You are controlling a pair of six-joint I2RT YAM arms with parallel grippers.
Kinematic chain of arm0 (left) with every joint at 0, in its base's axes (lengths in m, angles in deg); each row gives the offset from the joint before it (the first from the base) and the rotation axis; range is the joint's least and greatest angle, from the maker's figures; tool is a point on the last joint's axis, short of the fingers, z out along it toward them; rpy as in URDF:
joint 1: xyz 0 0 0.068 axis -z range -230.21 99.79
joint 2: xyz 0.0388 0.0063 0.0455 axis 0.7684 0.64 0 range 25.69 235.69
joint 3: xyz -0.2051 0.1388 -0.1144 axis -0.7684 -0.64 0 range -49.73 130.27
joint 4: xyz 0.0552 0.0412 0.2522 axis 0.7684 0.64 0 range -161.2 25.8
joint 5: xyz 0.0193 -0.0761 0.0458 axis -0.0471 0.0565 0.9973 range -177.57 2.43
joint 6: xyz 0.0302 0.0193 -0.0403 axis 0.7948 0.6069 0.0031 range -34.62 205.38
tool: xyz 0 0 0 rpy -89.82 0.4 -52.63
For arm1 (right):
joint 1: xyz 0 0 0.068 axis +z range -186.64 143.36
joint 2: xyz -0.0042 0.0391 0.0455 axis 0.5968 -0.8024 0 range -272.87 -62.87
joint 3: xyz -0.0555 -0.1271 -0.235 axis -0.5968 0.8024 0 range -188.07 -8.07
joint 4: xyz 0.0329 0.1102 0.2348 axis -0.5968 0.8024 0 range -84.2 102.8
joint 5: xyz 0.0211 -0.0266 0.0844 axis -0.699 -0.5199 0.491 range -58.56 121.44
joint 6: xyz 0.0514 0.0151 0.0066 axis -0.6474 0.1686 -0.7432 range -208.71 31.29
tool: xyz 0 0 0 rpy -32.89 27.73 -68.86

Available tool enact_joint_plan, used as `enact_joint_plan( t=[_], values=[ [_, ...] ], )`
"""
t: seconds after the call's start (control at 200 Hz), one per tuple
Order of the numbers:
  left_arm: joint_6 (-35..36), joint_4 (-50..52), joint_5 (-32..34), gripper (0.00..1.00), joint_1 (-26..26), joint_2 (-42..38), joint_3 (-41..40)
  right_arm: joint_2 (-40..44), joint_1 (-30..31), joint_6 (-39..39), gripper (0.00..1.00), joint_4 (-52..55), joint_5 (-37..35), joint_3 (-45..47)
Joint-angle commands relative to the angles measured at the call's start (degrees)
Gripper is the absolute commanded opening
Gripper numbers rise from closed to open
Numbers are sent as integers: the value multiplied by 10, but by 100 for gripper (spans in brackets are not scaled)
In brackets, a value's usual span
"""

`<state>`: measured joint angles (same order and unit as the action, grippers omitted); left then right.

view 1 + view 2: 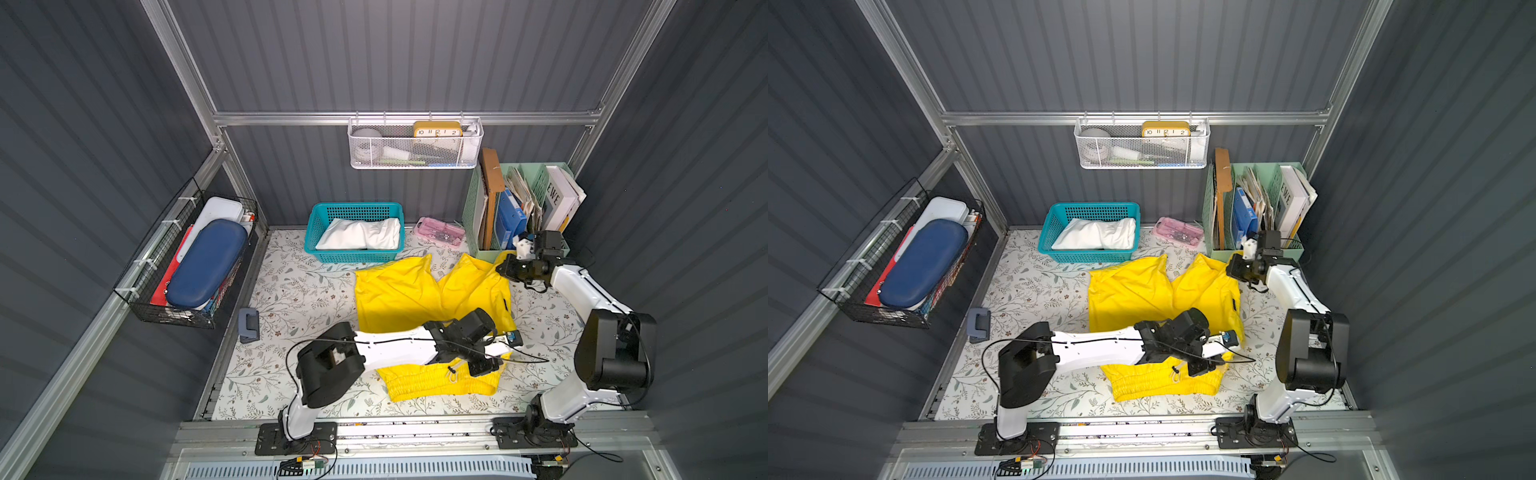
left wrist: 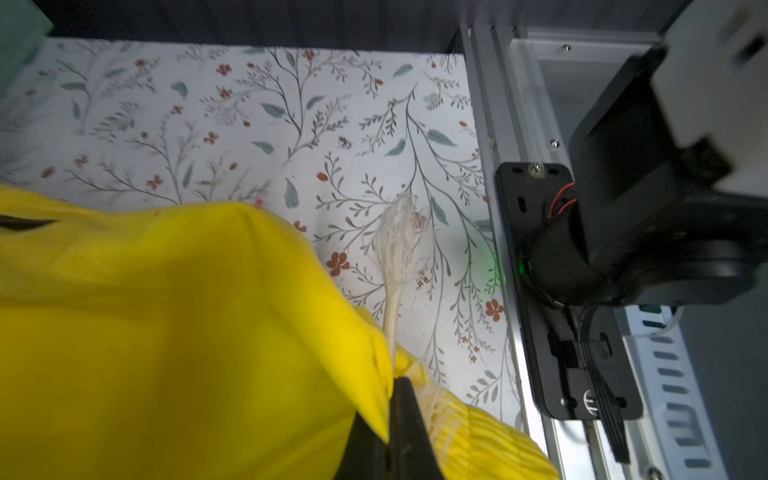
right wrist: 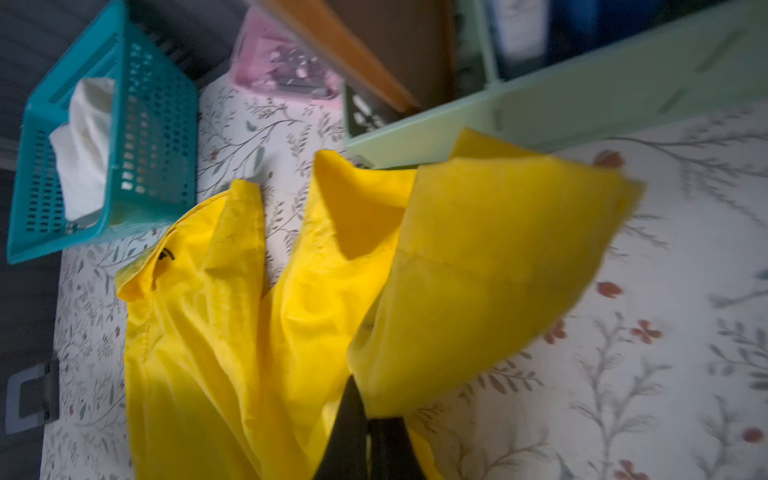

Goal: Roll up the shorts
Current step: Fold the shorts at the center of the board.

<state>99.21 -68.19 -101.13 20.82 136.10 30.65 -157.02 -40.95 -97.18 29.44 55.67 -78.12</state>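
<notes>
The left gripper will carry the fold sideways toward the hole punch, over the waistband's middle [image 1: 430, 381] beside the gripper, and let go of it, because the cloth there lies flat.
The yellow shorts [image 1: 399, 291] [image 1: 1129, 291] lie spread on the floral table, legs toward the back, with the gathered waistband [image 1: 419, 384] at the front. My left gripper [image 1: 484, 368] [image 2: 390, 415] is shut on the yellow cloth at the waistband's right end, beside the whitish drawstring [image 2: 399, 245]. My right gripper [image 1: 505, 268] [image 3: 368, 419] is shut on the right leg's hem [image 3: 498, 249], which is lifted and folded over. The white shorts [image 1: 361, 235] [image 3: 83, 145] lie in the teal basket [image 1: 316, 224].
A pink case [image 1: 440, 232] and a green file organiser [image 1: 473, 208] stand at the back right, close to the right gripper. A blue-grey hole punch [image 1: 248, 325] sits at the table's left edge. Wire baskets [image 1: 166, 266] [image 1: 415, 145] hang on the walls.
</notes>
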Motion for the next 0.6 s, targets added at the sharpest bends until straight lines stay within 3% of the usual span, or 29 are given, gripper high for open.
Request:
enact_joint_plan(
  t=[0.0, 0.29, 0.425, 0.595],
  values=[
    [-30, -63, 23, 0, -8, -63, -40, -2, 68, 49, 0, 49, 14, -36],
    [-90, -70, 105, 0, -17, -172, -181, -63, 216, 68, 0, 51, 99, -140],
    [-138, -71, 138, 0, -20, -210, -249, -132, 260, 68, 0, 78, 159, -201],
    [-198, -71, 209, 0, -23, -269, -327, -203, 298, 68, 0, 99, 173, -239]
  ],
)
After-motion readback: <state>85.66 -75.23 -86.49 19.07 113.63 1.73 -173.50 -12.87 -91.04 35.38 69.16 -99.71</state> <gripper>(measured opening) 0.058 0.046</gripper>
